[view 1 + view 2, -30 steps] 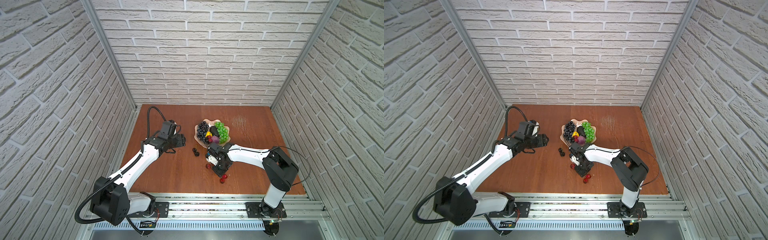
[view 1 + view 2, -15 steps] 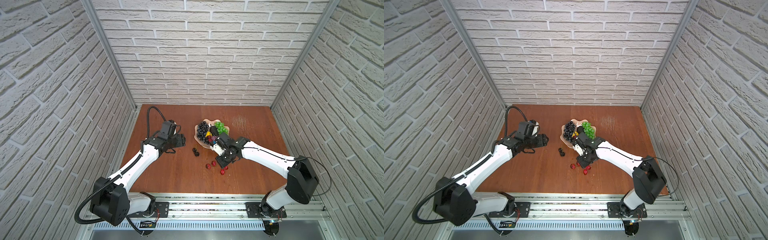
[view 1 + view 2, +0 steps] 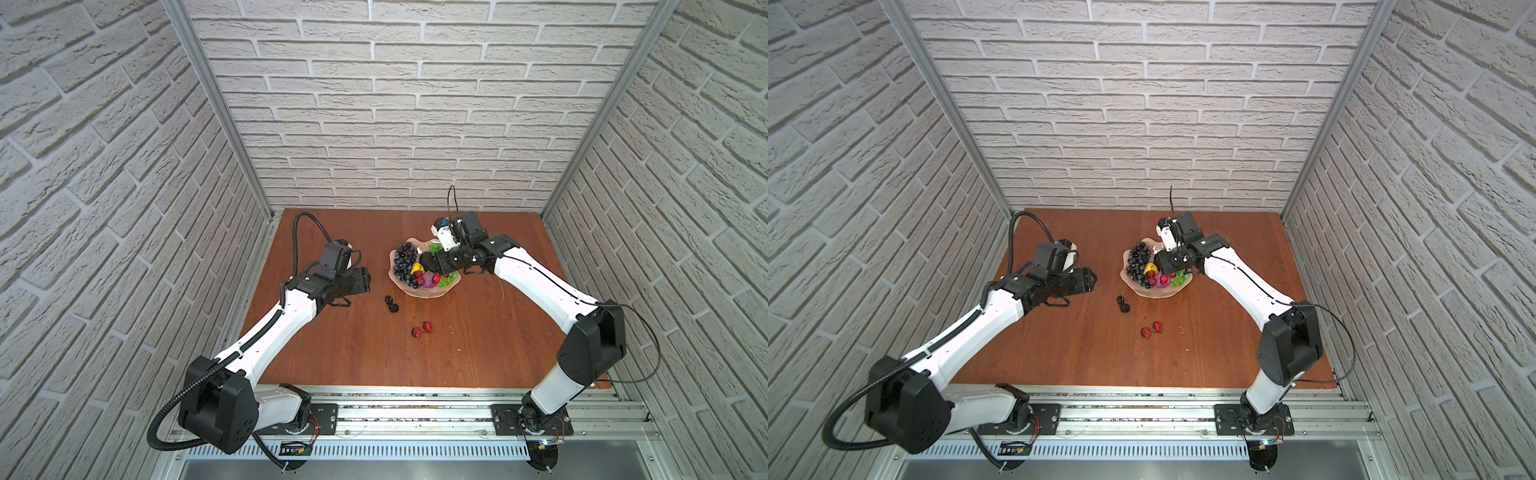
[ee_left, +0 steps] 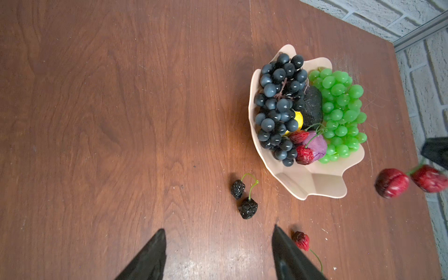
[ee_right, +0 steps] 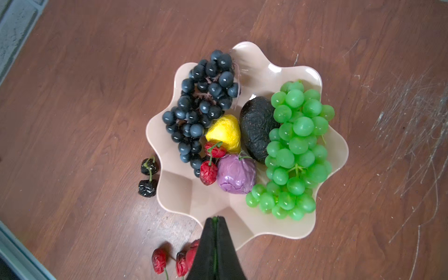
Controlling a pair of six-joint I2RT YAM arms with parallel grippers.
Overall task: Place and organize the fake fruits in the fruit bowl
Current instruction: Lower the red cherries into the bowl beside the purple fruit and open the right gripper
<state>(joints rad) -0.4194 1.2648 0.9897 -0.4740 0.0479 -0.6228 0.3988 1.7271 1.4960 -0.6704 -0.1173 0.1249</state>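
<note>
My right gripper moves down beside the purple fruit next and releases the green stem where room shows, since the bowl's bare near side lies below the gripper.
The pale peach fruit bowl holds dark grapes, green grapes, a lemon, an avocado, a purple fruit and a red cherry pair. My right gripper hovers over the bowl's near side, shut on the green stem of another red cherry pair that dangles below it. On the table lie black cherries and red cherries. My left gripper stands open, left of the bowl, nothing between its fingers.
Brick-pattern walls close in the wooden table on three sides. A metal rail with both arm bases runs along the front edge. The black cherries lie close to the bowl's left rim.
My right gripper has risen from the table in front of the bowl and moved back over the bowl, carrying a red cherry pair by its stem. The left arm has stayed still.
</note>
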